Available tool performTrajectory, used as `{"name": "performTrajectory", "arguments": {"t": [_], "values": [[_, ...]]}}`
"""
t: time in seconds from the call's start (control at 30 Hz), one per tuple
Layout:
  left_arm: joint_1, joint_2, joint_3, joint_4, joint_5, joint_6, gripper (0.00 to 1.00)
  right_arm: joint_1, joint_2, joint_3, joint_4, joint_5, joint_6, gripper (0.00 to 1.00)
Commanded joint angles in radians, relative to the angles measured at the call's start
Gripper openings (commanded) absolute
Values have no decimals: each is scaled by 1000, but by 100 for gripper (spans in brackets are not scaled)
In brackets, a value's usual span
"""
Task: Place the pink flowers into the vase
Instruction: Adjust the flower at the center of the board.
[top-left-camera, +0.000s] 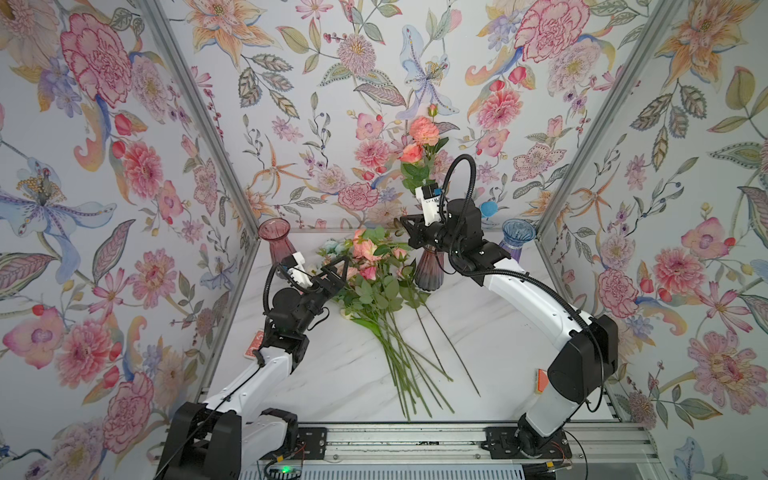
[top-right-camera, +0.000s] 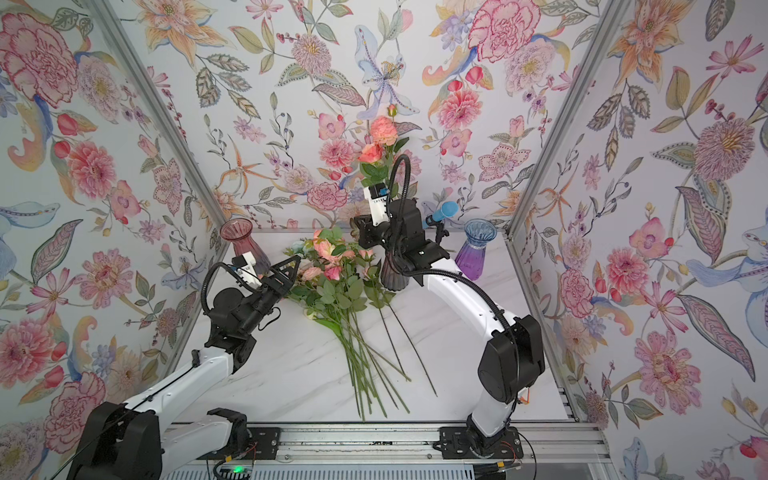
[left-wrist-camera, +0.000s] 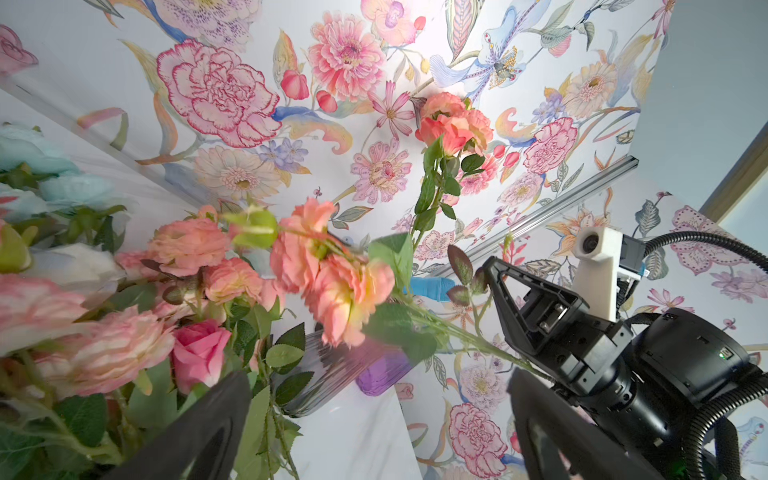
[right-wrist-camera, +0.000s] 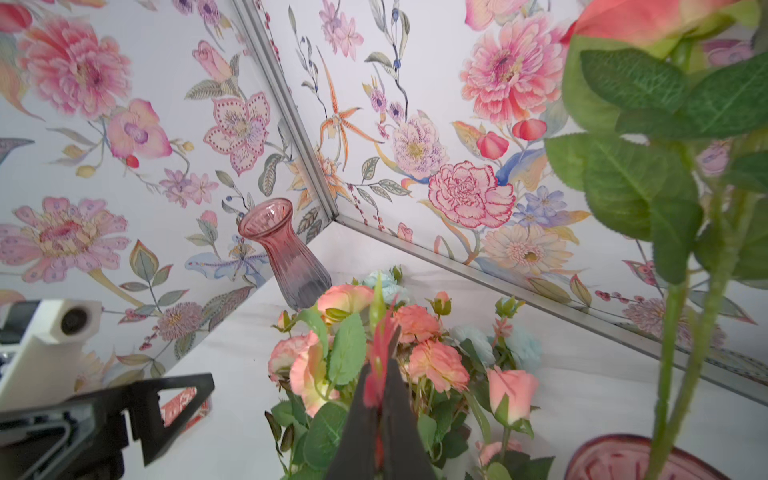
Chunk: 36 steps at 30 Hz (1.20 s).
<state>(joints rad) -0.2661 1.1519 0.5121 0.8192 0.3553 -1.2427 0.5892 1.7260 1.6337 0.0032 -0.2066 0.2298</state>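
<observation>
My right gripper is above the heap of pink flowers, the sideways stem's blooms already over it, and next needs to lower onto the leaves by the heap's heads and release the stem.
A bunch of pink flowers (top-left-camera: 374, 257) (top-right-camera: 332, 257) lies on the marble table, stems toward the front. Two more pink blooms (top-left-camera: 422, 133) (left-wrist-camera: 453, 120) stand in the dark ribbed vase (top-left-camera: 428, 272) (top-right-camera: 395, 274) at the back centre. My right gripper (top-left-camera: 403, 224) (right-wrist-camera: 380, 361) hovers over the bunch's heads, just left of the vase mouth. It is shut, with a reddish leafy sprig of a flower stem pinched between its fingers. My left gripper (top-left-camera: 332, 270) (left-wrist-camera: 374, 415) is open at the bunch's left side. Leaves brush one finger and nothing is gripped.
A pink vase (top-left-camera: 276, 241) stands at the back left and a blue-purple vase (top-left-camera: 515, 241) at the back right. Pale blue flowers (right-wrist-camera: 519, 345) are mixed into the bunch. A red card box (top-left-camera: 255, 345) lies at the left edge. Floral walls enclose three sides.
</observation>
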Motion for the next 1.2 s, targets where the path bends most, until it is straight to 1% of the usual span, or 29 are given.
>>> {"name": "performTrajectory", "arguments": {"t": [0.0,0.07,0.1,0.17,0.3,0.5,0.53,0.67,0.73,0.87,0.93,0.97,1.03,1.1,1.17], "values": [[-40,47,13,120,-29,-81,100,35,65,47,68,61,100,0],[-49,70,19,137,-33,-89,99,51,105,64,71,96,125,0],[-50,74,16,142,-37,-92,99,83,119,67,77,105,136,0],[-51,69,7,146,-47,-91,99,104,152,62,92,117,158,0],[-47,38,-9,94,-63,-59,99,137,207,45,107,126,173,0],[-22,-22,-40,10,-76,-21,100,153,295,6,96,104,184,0],[-16,-31,-42,-2,-78,-14,100,153,315,8,87,87,180,2],[-6,-53,-41,-42,-78,10,100,154,350,23,36,34,143,18],[-4,-55,-36,-52,-75,20,100,155,343,23,-1,22,107,30],[-3,-53,-37,-54,-72,25,100,153,262,-36,-38,24,20,49],[-2,-52,-37,-57,-69,36,100,143,207,-86,-57,30,-27,61],[-2,-50,-35,-60,-67,43,100,138,186,-107,-64,35,-43,65],[-1,-46,-28,-79,-62,64,100,123,144,-157,-95,31,-82,71],[1,-43,-23,-89,-61,80,100,111,117,-199,-132,24,-122,75],[1,-41,-19,-95,-61,91,100,106,99,-237,-161,20,-154,76]]}}
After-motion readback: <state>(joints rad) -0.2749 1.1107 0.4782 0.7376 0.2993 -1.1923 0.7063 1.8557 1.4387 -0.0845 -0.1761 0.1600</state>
